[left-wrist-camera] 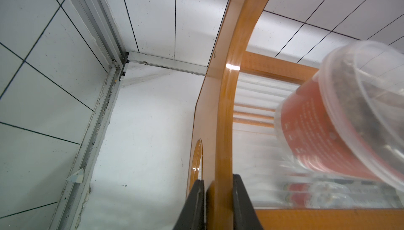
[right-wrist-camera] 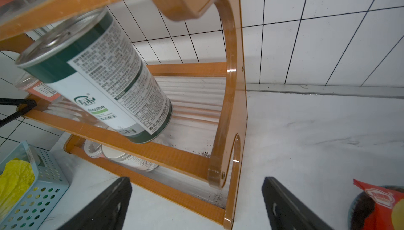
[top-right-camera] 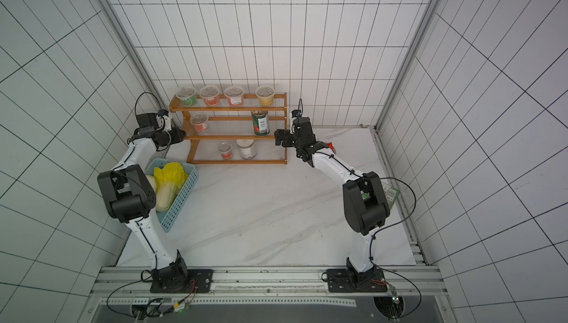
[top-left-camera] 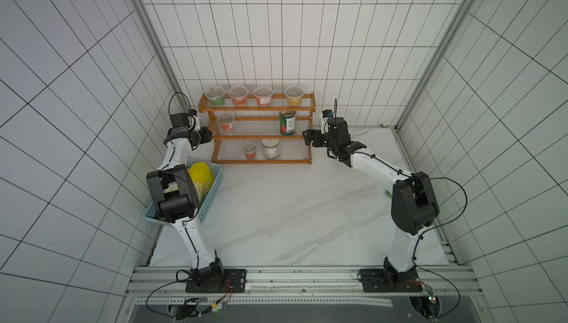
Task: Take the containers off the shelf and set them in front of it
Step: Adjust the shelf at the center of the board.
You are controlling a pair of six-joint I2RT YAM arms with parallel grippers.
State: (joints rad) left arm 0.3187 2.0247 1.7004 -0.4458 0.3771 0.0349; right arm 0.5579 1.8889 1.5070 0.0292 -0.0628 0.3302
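Note:
My right gripper is open, and the side panel's front edge (right-wrist-camera: 216,174) beside the tin can (right-wrist-camera: 105,82) is outward of its fingers. It should push outward next and close on that edge.
The shelf (top-left-camera: 261,161) (top-right-camera: 236,161) stands against the back wall with all the containers on it. Four cups line the top tier: green (top-left-camera: 215,95), red (top-left-camera: 238,96), red (top-left-camera: 263,95) and yellow (top-left-camera: 294,95). The middle tier holds a red cup (top-left-camera: 226,121) (left-wrist-camera: 317,126) and the tin can (top-left-camera: 287,122) (right-wrist-camera: 105,82). A small red cup (top-left-camera: 249,150) and the white-lidded jar (top-left-camera: 271,148) (right-wrist-camera: 131,160) sit on the bottom tier. My left gripper (top-left-camera: 209,136) (left-wrist-camera: 218,180) is shut on the shelf's left side panel. My right gripper (top-left-camera: 307,138) (right-wrist-camera: 196,183) is open, jaws straddling the right side panel.
A light-blue basket (top-left-camera: 212,192) holding a yellow cabbage (top-left-camera: 201,177) lies front left of the shelf, under my left arm. A bowl with a red snack packet (right-wrist-camera: 380,207) (top-right-camera: 330,146) sits right of the shelf. A green packet (top-right-camera: 390,194) lies by the right edge.

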